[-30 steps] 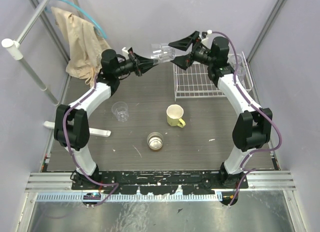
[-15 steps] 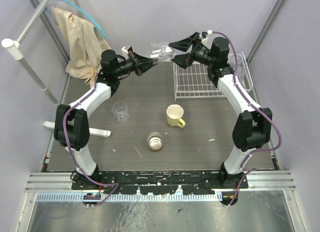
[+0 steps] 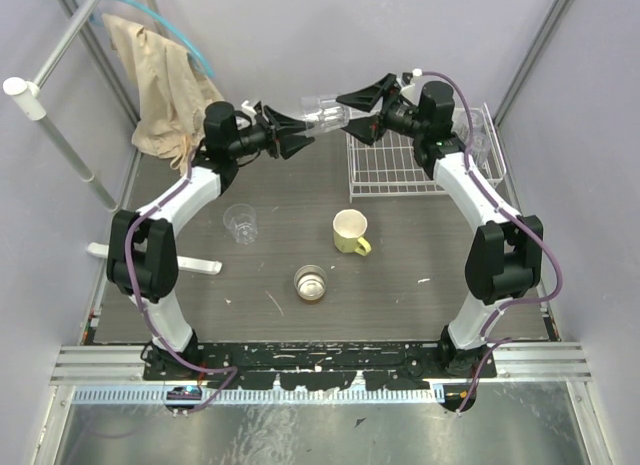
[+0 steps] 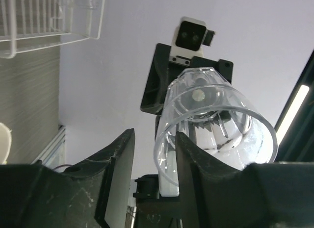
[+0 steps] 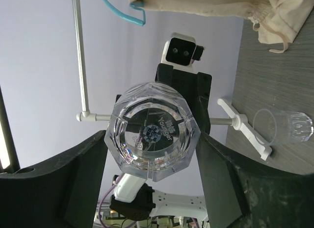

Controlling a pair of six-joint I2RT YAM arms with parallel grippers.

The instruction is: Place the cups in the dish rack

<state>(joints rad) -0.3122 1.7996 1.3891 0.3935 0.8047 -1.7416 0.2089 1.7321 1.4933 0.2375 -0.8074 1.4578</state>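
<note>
I need to swing my right gripper toward the dish rack point(image 3: 400, 173) next, tip it downward, lower the tumbler and release it rim-down beside the tumbler there, because the held tumbler's rim faces away from my right gripper.
A clear faceted tumbler point(image 3: 322, 112) hangs in the air between both arms, above the table's far side. My right gripper point(image 3: 345, 112) is shut on it; in the right wrist view its fingers press both sides of the tumbler point(image 5: 152, 127). My left gripper point(image 3: 303, 133) is open at the rim, with one finger inside the tumbler point(image 4: 216, 120) and the other apart from the wall. The white wire dish rack point(image 3: 400, 173) stands at the far right with two tumblers point(image 3: 478, 140) in it. On the table stand another tumbler point(image 3: 240, 223), the yellow mug point(image 3: 350, 231) and the metallic cup point(image 3: 311, 282).
A beige cloth point(image 3: 160, 85) hangs on a white pole stand point(image 3: 60, 135) at the far left. The stand's white foot point(image 3: 150, 257) lies on the table by the left arm. Grey walls close in the table on three sides.
My left gripper has opened and let go of the tumbler's rim. My right gripper closed on the tumbler's body and now carries it.
</note>
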